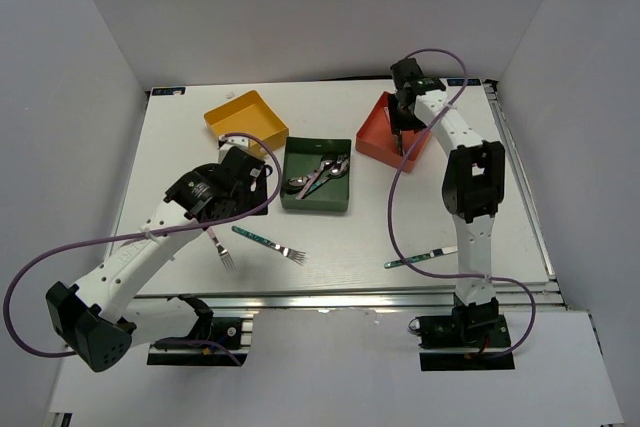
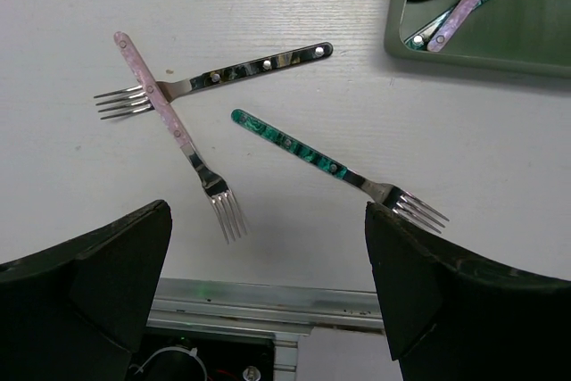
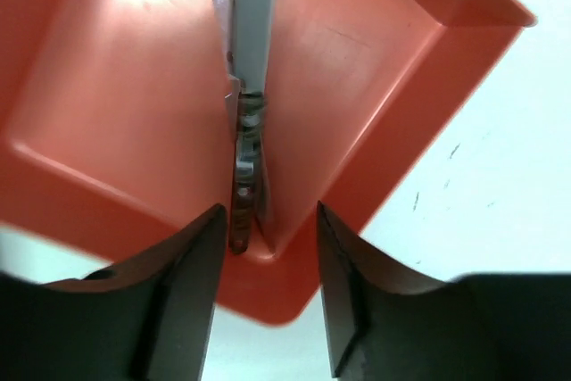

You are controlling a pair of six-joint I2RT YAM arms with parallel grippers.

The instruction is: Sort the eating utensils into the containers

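Observation:
I will swing my left gripper past the forks next and lower it onto the knife's teal-green handle (image 1: pixel 405 261), which is below my gripper, to the right in the top view, still outside the trays.
Three forks lie on the table below my left gripper (image 2: pixel 268 310), which is open, empty and held high: a pink-handled fork (image 2: pixel 174 131) crossing a dark-handled fork (image 2: pixel 223 73), and a teal-handled fork (image 2: pixel 335 167). In the top view the pink fork (image 1: pixel 222 247) and the teal fork (image 1: pixel 268 241) show beside my left gripper (image 1: pixel 238 179). The dark green tray (image 1: pixel 318 205) holds several spoons (image 1: pixel 322 174). My right gripper (image 3: pixel 268 220) is open low over the red-orange tray (image 3: pixel 116 86); a knife (image 3: pixel 250 60) lies in it, its handle beside the left finger. The yellow tray (image 1: pixel 245 119) looks empty.
A teal-handled knife (image 1: pixel 420 259) lies on the table near the right arm's base. The metal rail (image 2: pixel 268 301) of the table's near edge runs below the forks. The green tray's corner (image 2: pixel 401 42) shows at the top right of the left wrist view.

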